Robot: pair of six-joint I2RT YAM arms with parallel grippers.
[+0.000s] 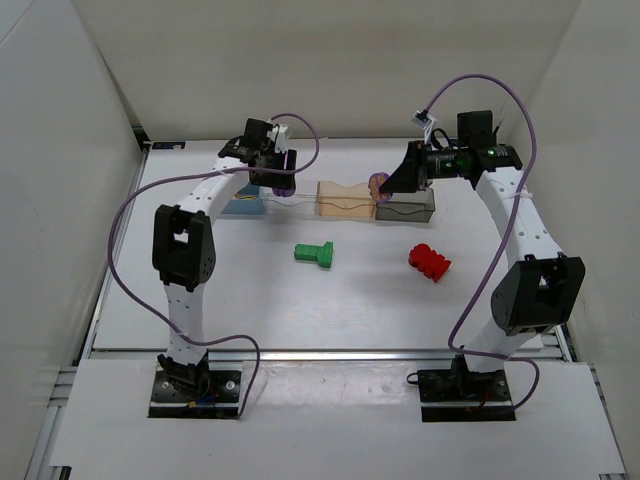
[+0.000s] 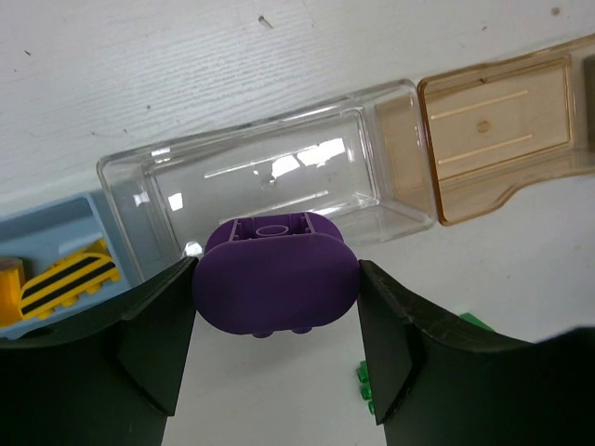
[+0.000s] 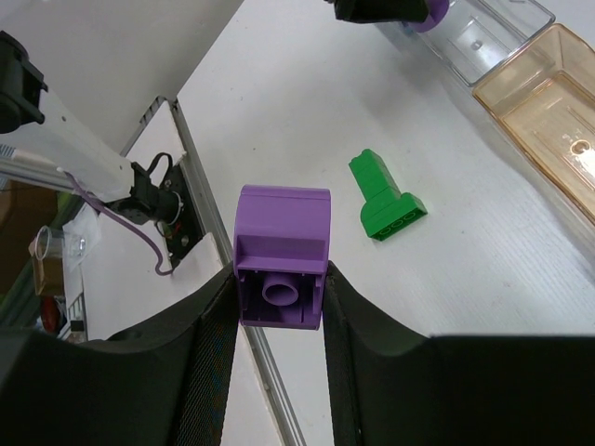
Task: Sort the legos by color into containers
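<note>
I should next move my left gripper slightly outward and down over the open clear box (image 2: 270, 177), because the dark purple lego (image 2: 275, 283) still hangs at the box's near rim.
My left gripper (image 2: 276, 281) is shut on a dark purple lego (image 2: 275, 283) and holds it just in front of the clear box (image 2: 270, 177), above the table. The blue box (image 2: 56, 242) to its left holds a yellow lego (image 2: 70, 283) with black stripes. My right gripper (image 3: 279, 279) is shut on a lighter purple lego (image 3: 282, 255), held near the orange box (image 1: 345, 197) and the grey box (image 1: 412, 210). The green lego (image 1: 315, 254) and the red lego (image 1: 430, 261) lie on the table in front of the boxes.
The four boxes stand in a row at the back of the table, blue box (image 1: 243, 203) leftmost. White walls close in the back and both sides. The arm bases are bolted at the near edge. A purple cable (image 1: 130, 215) loops off each arm.
</note>
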